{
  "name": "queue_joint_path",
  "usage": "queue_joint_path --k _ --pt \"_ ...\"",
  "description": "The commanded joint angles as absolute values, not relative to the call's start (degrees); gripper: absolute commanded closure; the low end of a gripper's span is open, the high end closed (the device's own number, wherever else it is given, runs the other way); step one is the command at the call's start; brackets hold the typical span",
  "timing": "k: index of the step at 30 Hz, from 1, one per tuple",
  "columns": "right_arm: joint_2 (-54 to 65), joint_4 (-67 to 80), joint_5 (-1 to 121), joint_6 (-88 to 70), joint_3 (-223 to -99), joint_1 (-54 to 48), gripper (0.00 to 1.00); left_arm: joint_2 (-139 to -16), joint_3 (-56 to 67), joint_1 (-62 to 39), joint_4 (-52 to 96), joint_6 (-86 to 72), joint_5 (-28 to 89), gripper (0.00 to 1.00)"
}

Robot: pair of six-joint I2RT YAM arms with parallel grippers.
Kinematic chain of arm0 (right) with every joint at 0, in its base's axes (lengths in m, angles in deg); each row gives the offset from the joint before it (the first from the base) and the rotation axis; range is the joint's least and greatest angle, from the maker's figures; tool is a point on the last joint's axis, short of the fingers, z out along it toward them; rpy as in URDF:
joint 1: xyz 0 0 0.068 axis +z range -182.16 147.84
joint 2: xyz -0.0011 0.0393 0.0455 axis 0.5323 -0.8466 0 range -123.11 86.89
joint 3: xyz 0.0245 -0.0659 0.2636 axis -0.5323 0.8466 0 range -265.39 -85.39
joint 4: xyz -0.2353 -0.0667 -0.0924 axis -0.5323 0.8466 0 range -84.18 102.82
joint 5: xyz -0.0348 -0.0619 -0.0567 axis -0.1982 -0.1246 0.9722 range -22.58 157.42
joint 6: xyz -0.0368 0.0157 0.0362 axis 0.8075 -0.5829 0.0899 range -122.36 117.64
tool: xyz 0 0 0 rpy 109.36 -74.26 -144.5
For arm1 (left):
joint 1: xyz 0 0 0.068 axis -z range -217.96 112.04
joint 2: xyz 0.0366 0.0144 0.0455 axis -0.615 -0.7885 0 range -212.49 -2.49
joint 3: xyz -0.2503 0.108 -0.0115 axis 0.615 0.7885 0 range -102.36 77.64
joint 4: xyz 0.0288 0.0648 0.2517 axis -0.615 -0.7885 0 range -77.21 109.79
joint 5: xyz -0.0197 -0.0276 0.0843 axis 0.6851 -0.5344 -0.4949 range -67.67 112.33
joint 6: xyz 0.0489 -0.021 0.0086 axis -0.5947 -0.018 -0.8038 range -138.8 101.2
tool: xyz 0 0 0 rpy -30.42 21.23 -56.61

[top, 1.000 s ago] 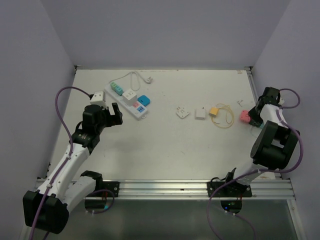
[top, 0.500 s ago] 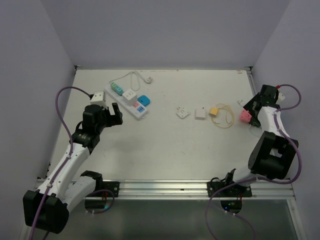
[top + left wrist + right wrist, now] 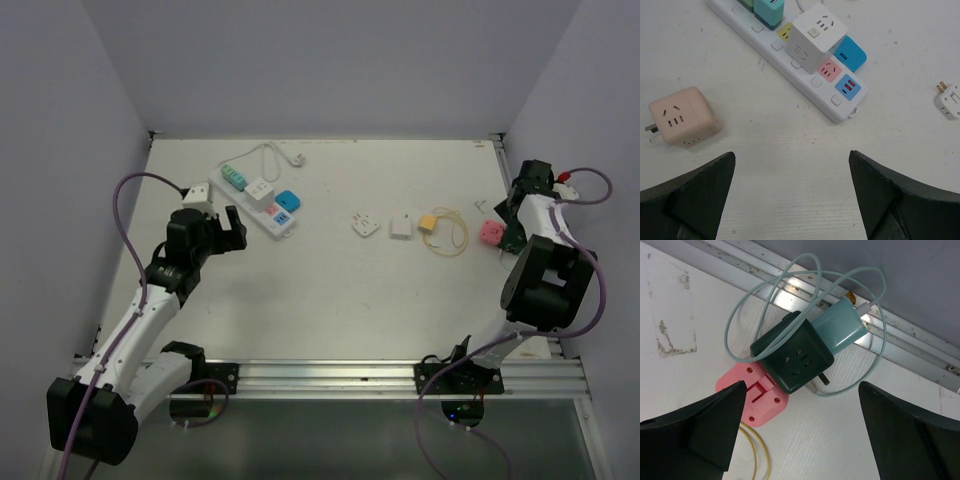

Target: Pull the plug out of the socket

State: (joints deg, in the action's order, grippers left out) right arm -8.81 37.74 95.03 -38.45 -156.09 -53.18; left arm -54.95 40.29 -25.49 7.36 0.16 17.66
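My right gripper will next go down onto the dark green cube below it, with one finger on either side, because this cube joins the pink adapter and the teal charger.
The socket, a long white power strip, lies at the back left. A white cube plug is seated in it, with teal plugs further along. A blue plug lies against the strip's far side. My left gripper hovers open just short of the strip's near end, nothing between its fingers. My right gripper stands open at the far right edge, above a dark green cube and a pink adapter.
A beige cube adapter lies left of the strip. A white adapter, a white block and a yellow plug with its looped cord lie mid-table. A teal charger with its coiled cable sits against the metal rail.
My right gripper has opened above the dark green cube, near the far right edge. The left arm has not moved.
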Motion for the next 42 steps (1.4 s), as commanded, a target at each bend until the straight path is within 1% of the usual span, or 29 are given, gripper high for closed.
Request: queue_joint_path --k 1,9,20,28,34,36,39,42 --pt "-11.55 39.31 97.13 -44.01 -158.86 -53.34 0.01 -55.83 39.67 -25.3 10.3 0.8 18.38 0.0" --pt "-16.29 35.0 96.51 -38.84 -159.22 -53.43 0.01 -58.03 39.58 -25.3 10.47 0.8 18.9 0.0" --pt "-15.77 28.32 95.28 -31.55 -156.32 -53.78 0.01 -58.56 39.67 -25.3 10.56 0.89 19.78 0.0" --pt "-17.18 23.58 90.19 -27.41 -155.18 -55.27 0.02 -58.56 39.67 -25.3 10.65 0.8 20.04 0.0" --pt "-17.7 21.29 86.67 -24.51 -154.21 -55.98 0.05 -58.47 39.67 -25.3 10.74 0.89 20.57 0.0" --pt "-18.05 20.85 84.91 -24.07 -153.6 -56.15 0.07 -58.47 39.58 -25.3 10.74 0.89 20.57 0.0" --pt "-17.79 20.41 83.68 -24.07 -152.46 -56.33 0.16 -58.3 39.76 -25.3 10.74 0.8 20.75 0.01" --pt "-16.65 19.18 81.57 -24.06 -150.96 -56.24 0.31 -58.03 39.67 -25.3 10.74 0.8 20.66 0.0"
